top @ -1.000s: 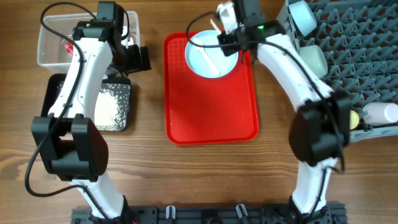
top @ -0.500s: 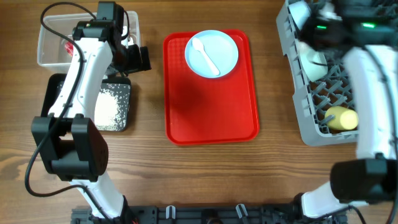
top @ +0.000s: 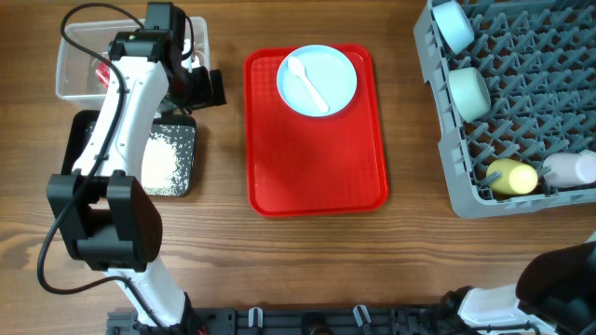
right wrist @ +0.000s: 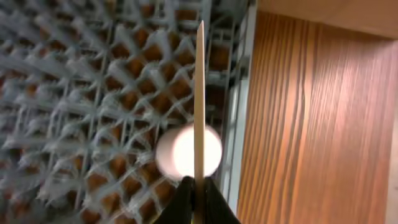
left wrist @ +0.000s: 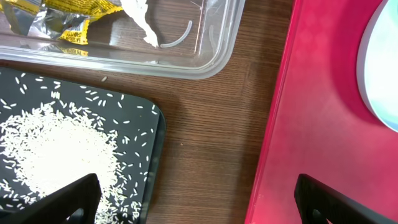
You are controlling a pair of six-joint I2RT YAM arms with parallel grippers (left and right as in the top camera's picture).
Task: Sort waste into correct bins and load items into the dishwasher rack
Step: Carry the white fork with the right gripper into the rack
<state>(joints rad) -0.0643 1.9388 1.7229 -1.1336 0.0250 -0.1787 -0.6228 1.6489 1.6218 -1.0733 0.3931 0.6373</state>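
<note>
My right gripper moves down past the white cup and releases the fork [right wrist: 199,93] in the rack's edge slots next, as these lie below the gripper, beyond that cup.
My left gripper [top: 207,88] is open and empty, low over bare wood between the black tray [top: 182,140] and the red tray [top: 317,177]; the left wrist view shows the same [left wrist: 202,208]. Rice [left wrist: 56,149] lies in the black tray. The clear tub [top: 74,84] holds a yellow wrapper [left wrist: 68,15], tissue [left wrist: 140,15] and a red wrapper [top: 101,73]. The blue plate [top: 326,70] carries the spoon [top: 305,82]. My right gripper [right wrist: 199,186] is shut on the white fork [right wrist: 199,93], seen edge-on above the rack [right wrist: 93,93] and a white cup [right wrist: 180,152].
The grey rack [top: 531,112] at the right holds two pale blue bowls [top: 454,26] [top: 468,91], a yellow cup [top: 512,177] and a white cup [top: 570,168]. In the overhead view only the right arm's base [top: 559,279] shows. Bare wood [right wrist: 311,124] lies beside the rack's edge.
My right gripper lifted the fork off the plate and swung right over the rack, leaving the overhead view. The spoon stays on the plate. The left arm has not moved.
</note>
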